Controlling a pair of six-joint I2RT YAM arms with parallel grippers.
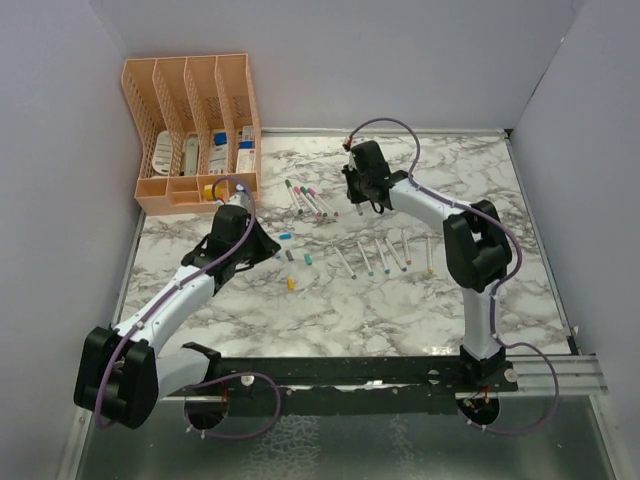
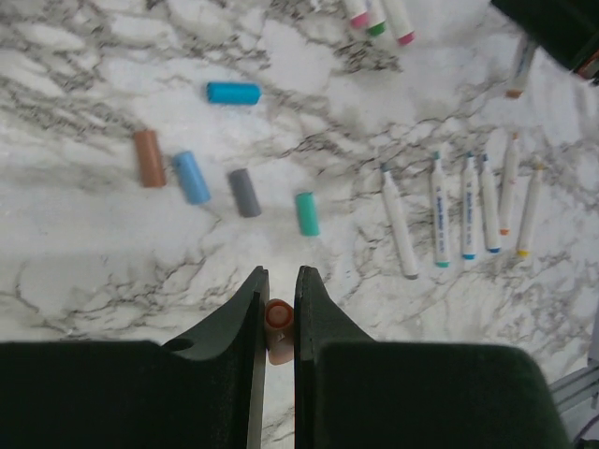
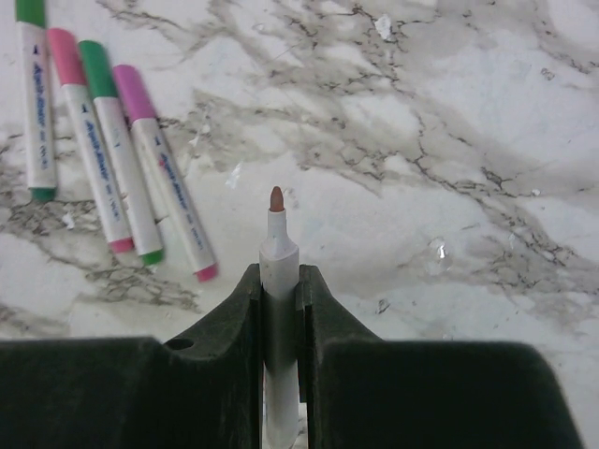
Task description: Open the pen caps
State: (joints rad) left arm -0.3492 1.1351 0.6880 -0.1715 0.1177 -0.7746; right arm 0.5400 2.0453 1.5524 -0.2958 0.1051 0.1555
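The robot's right gripper will next go down almost straight to the clear marble beside the purple-capped pen, because the white pen's brown tip is already bare.
My left gripper (image 2: 279,276) is shut on a small orange pen cap (image 2: 278,316), held above the marble. Loose pen caps lie ahead of it: teal-blue (image 2: 233,93), brown (image 2: 149,157), light blue (image 2: 191,177), grey (image 2: 245,193) and green (image 2: 306,213). A row of uncapped pens (image 2: 438,223) lies to their right. My right gripper (image 3: 279,271) is shut on a white pen (image 3: 278,245) with its bare brown tip pointing away. Several capped pens (image 3: 94,154) lie to its left. In the top view the left gripper (image 1: 270,250) and right gripper (image 1: 362,203) are well apart.
A peach organiser (image 1: 195,130) stands at the back left corner. Grey walls close in the marble table (image 1: 450,310) at the back and sides. A yellow cap (image 1: 291,283) lies near the table's middle.
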